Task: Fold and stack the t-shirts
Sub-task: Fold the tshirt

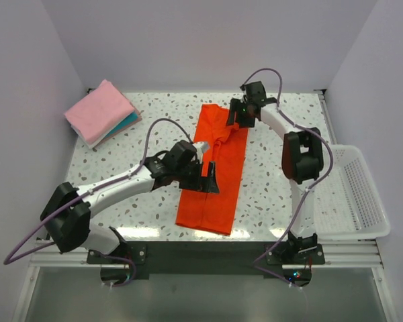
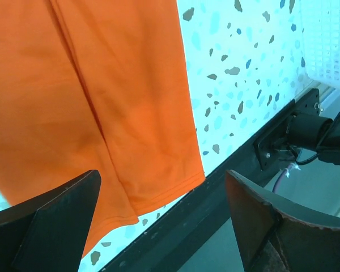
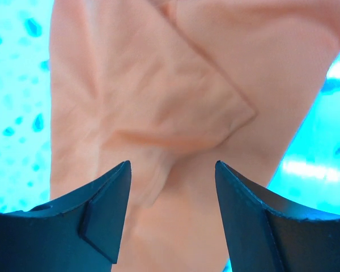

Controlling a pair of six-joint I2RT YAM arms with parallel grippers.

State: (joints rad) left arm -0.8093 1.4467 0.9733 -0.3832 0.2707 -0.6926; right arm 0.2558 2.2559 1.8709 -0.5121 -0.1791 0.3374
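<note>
My left gripper draws back and down onto the t-shirt's hem corner farther from the basket next, as the corner lies below the gripper's fingers and nearer the front bar.
The orange-red t-shirt (image 1: 215, 168) lies in the middle of the table as a long strip folded lengthwise, its hem near the front edge. My left gripper (image 1: 209, 180) is open and empty just above the strip's middle. In the left wrist view, my left gripper (image 2: 161, 181) frames the hem (image 2: 158, 192). My right gripper (image 1: 236, 119) is open over the rumpled far end of the shirt. The right wrist view shows my right gripper (image 3: 173, 167) with its jaws apart above folded cloth (image 3: 175, 102), gripping nothing. A folded pink shirt (image 1: 99, 109) lies on a teal one (image 1: 129, 123) at the far left.
A white mesh basket (image 1: 354, 194) stands on the table's right side; it also shows in the left wrist view (image 2: 328, 39). The speckled table (image 1: 275, 194) ends at a dark front rail (image 2: 215, 226), where the right arm's base (image 1: 301, 247) is bolted.
</note>
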